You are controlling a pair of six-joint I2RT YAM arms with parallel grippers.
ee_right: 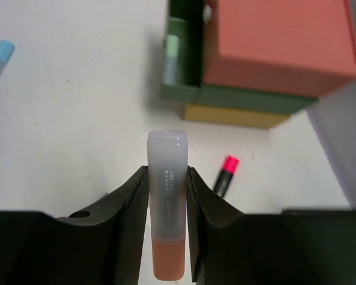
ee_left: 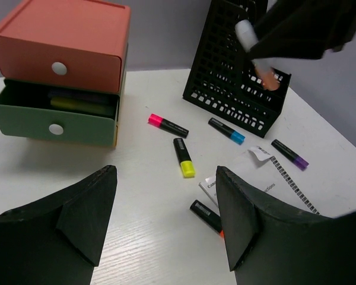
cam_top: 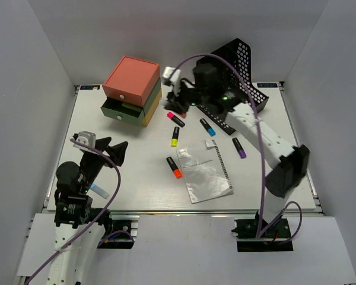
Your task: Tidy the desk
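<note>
The right gripper carries the tube down and to the left in the top view next, to release it in the green drawer below, already holding pens.
The white desk [cam_top: 130, 184] holds five loose highlighters: pink [cam_top: 175, 119], yellow [cam_top: 174, 136], blue [cam_top: 207, 126], purple [cam_top: 239, 147] and orange [cam_top: 174, 167]. My right gripper [ee_right: 166, 172] is shut on a translucent tube with an orange base [ee_right: 166, 196]. It holds the tube [cam_top: 169, 75] in the air just right of the stacked drawer box [cam_top: 132, 89], above the pink highlighter [ee_right: 225, 175]. My left gripper [ee_left: 166, 219] is open and empty, high over the desk's near left part [cam_top: 110, 148]; the orange highlighter [ee_left: 204, 215] lies on the desk well below it and off to its right.
The drawer box's green middle drawer [ee_left: 53, 116] is pulled open with pens inside. A black mesh file holder [cam_top: 237, 71] stands at the back right. A spiral-bound notebook [cam_top: 204, 172] lies near the front. A blue-capped pen [cam_top: 98, 190] lies by the left arm.
</note>
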